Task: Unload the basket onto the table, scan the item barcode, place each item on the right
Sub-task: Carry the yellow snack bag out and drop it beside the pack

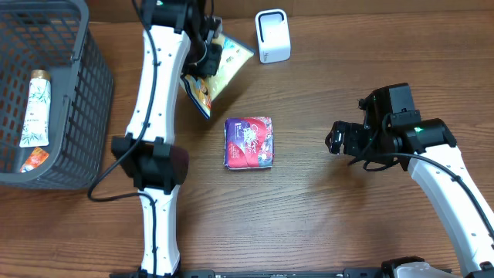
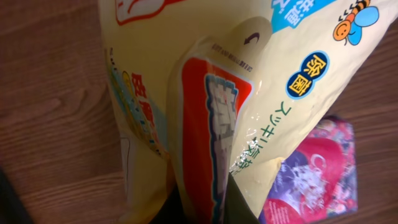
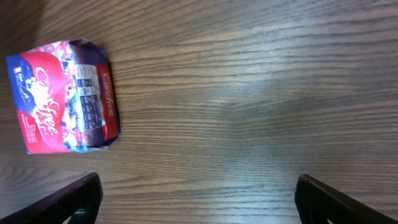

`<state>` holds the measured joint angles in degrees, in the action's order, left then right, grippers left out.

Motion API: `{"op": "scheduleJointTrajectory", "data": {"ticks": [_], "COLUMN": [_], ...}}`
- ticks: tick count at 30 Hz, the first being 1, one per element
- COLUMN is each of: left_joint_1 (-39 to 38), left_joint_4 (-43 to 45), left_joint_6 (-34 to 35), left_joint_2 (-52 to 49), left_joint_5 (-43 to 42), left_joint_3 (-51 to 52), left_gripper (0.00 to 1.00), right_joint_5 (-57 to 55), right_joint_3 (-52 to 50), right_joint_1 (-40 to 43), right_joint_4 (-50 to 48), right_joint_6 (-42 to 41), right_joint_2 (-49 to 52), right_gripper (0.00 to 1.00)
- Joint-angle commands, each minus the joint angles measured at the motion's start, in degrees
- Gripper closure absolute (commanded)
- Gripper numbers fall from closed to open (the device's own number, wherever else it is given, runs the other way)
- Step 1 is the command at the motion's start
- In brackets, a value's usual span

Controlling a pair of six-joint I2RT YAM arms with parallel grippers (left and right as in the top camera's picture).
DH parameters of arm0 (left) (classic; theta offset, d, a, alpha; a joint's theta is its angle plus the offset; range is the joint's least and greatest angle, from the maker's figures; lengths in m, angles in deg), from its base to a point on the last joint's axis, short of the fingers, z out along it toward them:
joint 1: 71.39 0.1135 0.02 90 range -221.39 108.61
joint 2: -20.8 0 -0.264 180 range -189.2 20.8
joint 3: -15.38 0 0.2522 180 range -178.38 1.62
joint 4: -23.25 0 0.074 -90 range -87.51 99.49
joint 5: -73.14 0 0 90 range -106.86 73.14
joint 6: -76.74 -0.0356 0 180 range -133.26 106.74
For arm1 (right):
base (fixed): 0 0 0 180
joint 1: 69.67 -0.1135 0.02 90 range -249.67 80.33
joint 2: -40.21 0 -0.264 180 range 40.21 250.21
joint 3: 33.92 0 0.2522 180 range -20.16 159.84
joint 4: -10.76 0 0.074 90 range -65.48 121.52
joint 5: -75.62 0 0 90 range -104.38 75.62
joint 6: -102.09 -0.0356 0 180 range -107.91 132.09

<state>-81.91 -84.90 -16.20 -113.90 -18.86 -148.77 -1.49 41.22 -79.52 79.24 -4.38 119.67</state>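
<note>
The pouch (image 1: 218, 71) goes down and back with my left gripper next and comes free on bare wood (image 1: 217, 117) beside the red packet. That spot lies below the gripper, toward my base, hence this move.
My left gripper (image 1: 207, 55) is shut on a yellow pouch (image 1: 218, 71) with Japanese print, held up off the table near the white barcode scanner (image 1: 272, 36) at the back. The left wrist view is filled by that yellow pouch (image 2: 217, 99), pinched between the dark fingers (image 2: 239, 202) at the bottom edge. A red and purple packet (image 1: 248, 143) lies flat mid-table, also seen as the packet (image 3: 62, 96) in the right wrist view and the packet (image 2: 317, 174) below the pouch. My right gripper (image 1: 335, 140) hovers open to its right, nothing between its fingers (image 3: 74, 199).
A grey mesh basket (image 1: 85, 100) stands at the left edge, holding a tall white tube (image 1: 35, 108) and a small orange item (image 1: 32, 160). The table is brown wood.
</note>
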Motion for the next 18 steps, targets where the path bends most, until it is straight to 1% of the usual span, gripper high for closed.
{"op": "scheduleJointTrajectory", "data": {"ticks": [1,4,5,8,11,18], "left_joint_1": [-0.11,-0.11,-0.11,-0.28,-1.16,-2.67], "left_joint_4": [0.15,1.44,2.34,2.97,3.54,8.09], "left_joint_6": [3.39,3.89,5.42,6.88,9.70,12.41], "left_joint_2": [-1.66,-2.69,-3.82,-5.68,-7.61,-7.82], "left_joint_5": [2.62,2.71,3.61,4.87,9.86,15.47], "left_joint_3": [-0.46,-0.46,-0.44,-0.35,0.15,2.93], "left_gripper": [0.96,0.96,0.96,0.96,0.95,0.95], "right_joint_5": [-1.51,-1.51,-1.51,-1.51,-1.51,-1.53], "right_joint_3": [0.94,0.94,0.94,0.94,0.94,0.94], "right_joint_1": [-0.22,-0.22,-0.22,-0.22,-0.22,-0.22], "right_joint_4": [-0.15,-0.15,-0.15,-0.15,-0.22,-0.59], "right_joint_6": [0.22,0.22,0.22,0.22,0.24,0.24], "right_joint_2": [-0.57,-0.57,-0.57,-0.57,-0.57,-0.57], "right_gripper": [0.00,0.00,0.00,0.00,0.00,0.00]}}
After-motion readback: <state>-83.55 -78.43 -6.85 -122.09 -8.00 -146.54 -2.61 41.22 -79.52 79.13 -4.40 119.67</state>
